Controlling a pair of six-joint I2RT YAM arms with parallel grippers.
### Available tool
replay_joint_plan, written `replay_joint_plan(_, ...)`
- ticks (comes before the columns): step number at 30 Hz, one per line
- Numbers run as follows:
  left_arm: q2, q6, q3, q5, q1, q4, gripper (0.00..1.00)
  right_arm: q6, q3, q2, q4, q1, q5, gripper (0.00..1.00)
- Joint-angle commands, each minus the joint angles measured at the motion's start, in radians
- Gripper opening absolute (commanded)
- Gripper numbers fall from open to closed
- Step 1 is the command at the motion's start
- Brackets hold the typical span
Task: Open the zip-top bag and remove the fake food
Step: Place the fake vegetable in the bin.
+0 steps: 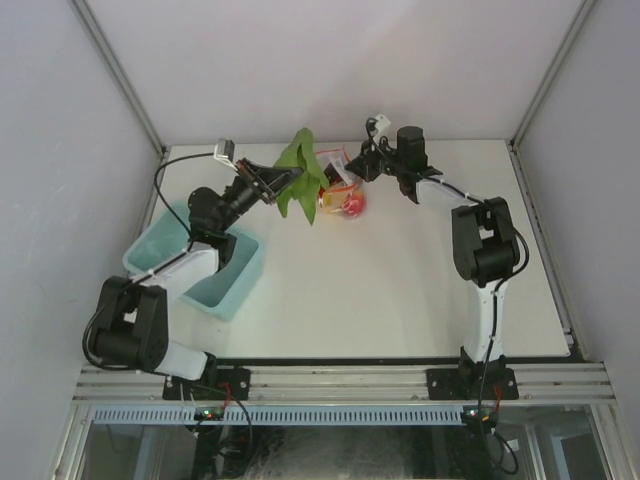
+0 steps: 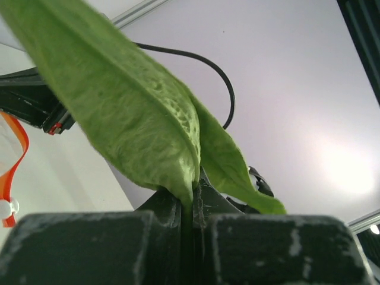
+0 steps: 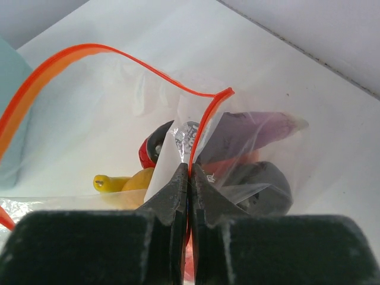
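My left gripper next swings back over the blue bin, to its left in the top view, and releases the leaf, since it clears the bag (image 1: pixel 340 196).
My left gripper (image 1: pixel 296 178) is shut on a green lettuce leaf (image 1: pixel 299 178) and holds it above the table beside the bag; the leaf (image 2: pixel 136 113) fills the left wrist view. The clear zip-top bag (image 1: pixel 340 196) lies at the back centre with its mouth open. My right gripper (image 1: pixel 352 170) is shut on the bag's red-orange zip strip (image 3: pixel 205 127), holding the rim up. Inside the bag I see a yellow banana (image 3: pixel 122 181), a red apple (image 3: pixel 151 151) and a dark purple piece (image 3: pixel 249 133). The white slider (image 2: pixel 6 208) shows at the left wrist view's edge.
A light blue rectangular bin (image 1: pixel 205 255) stands at the left, partly under my left arm. White walls enclose the table on three sides. The table's near edge is a metal rail (image 1: pixel 340 385).
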Motion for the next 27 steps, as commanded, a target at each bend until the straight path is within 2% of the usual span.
replay_joint_plan(1,-0.155,0.157,-0.05,0.016,0.007,-0.113,0.0,0.038,-0.012,-0.085,0.083,-0.004,-0.04,0.0)
replay_joint_plan(3,-0.228,0.254,-0.062,-0.002,0.007,-0.228,0.0,0.053,-0.02,-0.092,0.106,-0.005,-0.051,0.0)
replay_joint_plan(6,-0.359,0.428,-0.065,-0.066,0.006,-0.483,0.0,0.064,-0.027,-0.101,0.117,-0.005,-0.059,0.0)
replay_joint_plan(9,-0.497,0.587,-0.058,-0.212,0.007,-0.784,0.0,0.066,-0.027,-0.106,0.117,-0.005,-0.063,0.0)
replay_joint_plan(12,-0.627,0.689,-0.06,-0.344,0.007,-0.977,0.0,0.07,-0.026,-0.105,0.118,-0.007,-0.069,0.0)
replay_joint_plan(17,-0.763,0.75,-0.066,-0.472,0.008,-1.168,0.0,0.075,-0.025,-0.108,0.12,-0.007,-0.079,0.0)
replay_joint_plan(22,-0.832,0.789,-0.052,-0.603,0.008,-1.31,0.0,0.076,-0.024,-0.109,0.118,-0.005,-0.08,0.0)
replay_joint_plan(25,-0.863,0.732,-0.033,-0.753,0.009,-1.41,0.0,0.076,-0.02,-0.106,0.116,-0.005,-0.084,0.0)
replay_joint_plan(27,-0.863,0.726,-0.01,-0.789,0.013,-1.464,0.0,0.075,-0.017,-0.103,0.111,-0.005,-0.086,0.0)
